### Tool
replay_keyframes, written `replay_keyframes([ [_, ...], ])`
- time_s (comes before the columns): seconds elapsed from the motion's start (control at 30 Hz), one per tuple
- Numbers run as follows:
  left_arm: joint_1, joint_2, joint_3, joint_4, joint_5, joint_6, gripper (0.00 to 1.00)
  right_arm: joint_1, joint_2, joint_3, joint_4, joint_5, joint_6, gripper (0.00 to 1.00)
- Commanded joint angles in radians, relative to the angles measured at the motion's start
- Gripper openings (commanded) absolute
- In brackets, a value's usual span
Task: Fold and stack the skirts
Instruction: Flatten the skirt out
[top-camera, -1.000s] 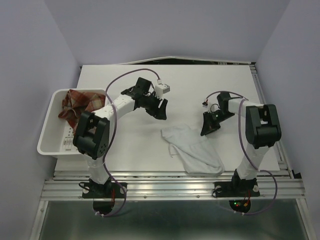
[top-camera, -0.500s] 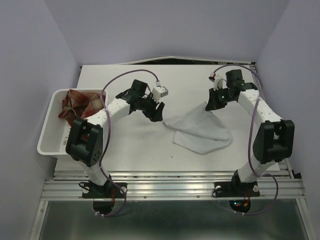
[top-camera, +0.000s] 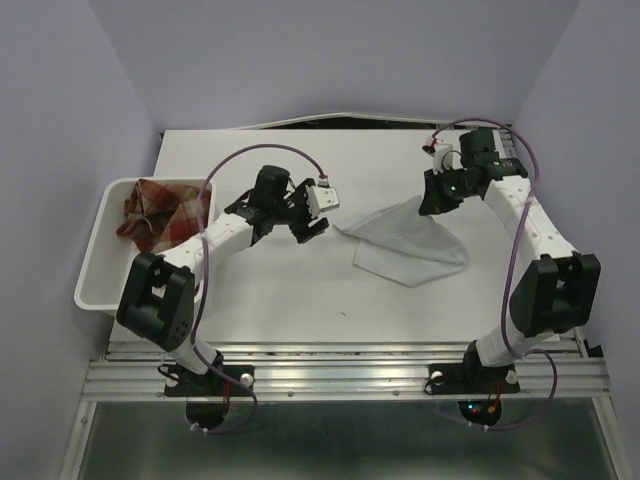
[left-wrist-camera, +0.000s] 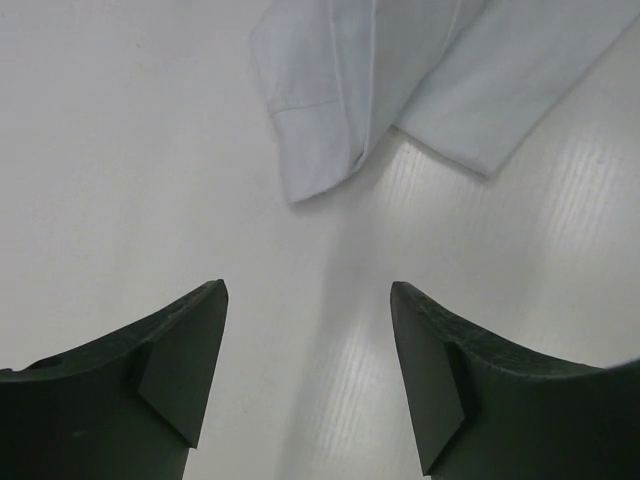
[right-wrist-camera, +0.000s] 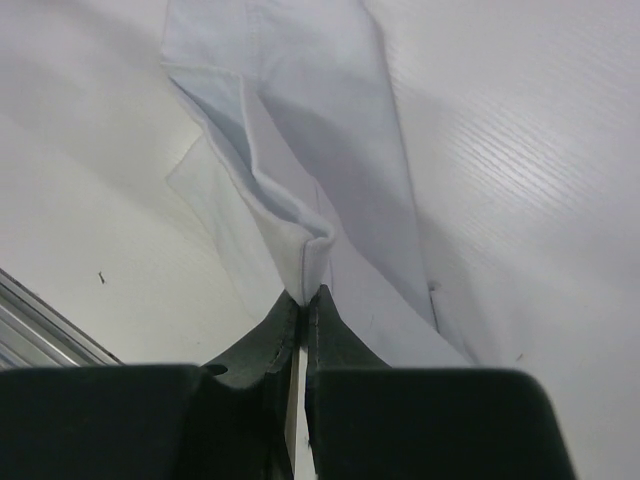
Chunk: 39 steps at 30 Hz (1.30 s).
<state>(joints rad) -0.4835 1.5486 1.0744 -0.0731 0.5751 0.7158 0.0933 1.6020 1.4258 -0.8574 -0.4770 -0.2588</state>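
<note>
I should next lift the pinched edge higher with my right gripper, then take it outward and let go of it while still above the tabletop (top-camera: 411, 182), because the cloth is crumpled.
A white skirt (top-camera: 405, 245) lies spread on the table's middle right. My right gripper (top-camera: 430, 204) is shut on its far right edge and lifts that edge high; the right wrist view shows the cloth (right-wrist-camera: 300, 180) pinched between the closed tips (right-wrist-camera: 305, 297). My left gripper (top-camera: 318, 227) is open and empty just left of the skirt's left corner; in the left wrist view that corner (left-wrist-camera: 330, 110) lies ahead of the spread fingers (left-wrist-camera: 185, 350). A red plaid skirt (top-camera: 155, 213) lies bunched in the white bin (top-camera: 96, 262) at the left.
The bin stands at the table's left edge. The table's far edge (top-camera: 330, 128) meets the back wall. A metal rail (top-camera: 340, 370) runs along the near edge by the arm bases.
My right gripper has dragged the white skirt from the near middle up and to the right. My left gripper has risen slightly and shifted a little to the left, still open.
</note>
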Motion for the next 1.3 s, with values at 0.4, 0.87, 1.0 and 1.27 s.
replay_keyframes([
  [0.4,-0.109,0.155,0.016,0.344,-0.034,0.183,0.9,0.003,-0.09,0.185,-0.065,-0.081,-0.014,0.01],
  [0.87,-0.116,0.381,0.196,0.443,-0.072,0.186,0.91,0.003,-0.119,0.196,-0.077,-0.094,-0.033,0.01],
  [1.0,-0.116,0.441,0.246,0.444,-0.078,0.174,0.89,0.003,-0.126,0.2,-0.077,-0.087,-0.037,0.01],
  [1.27,-0.098,0.401,0.299,0.309,-0.034,0.123,0.3,0.003,-0.145,0.231,-0.032,0.032,0.001,0.01],
])
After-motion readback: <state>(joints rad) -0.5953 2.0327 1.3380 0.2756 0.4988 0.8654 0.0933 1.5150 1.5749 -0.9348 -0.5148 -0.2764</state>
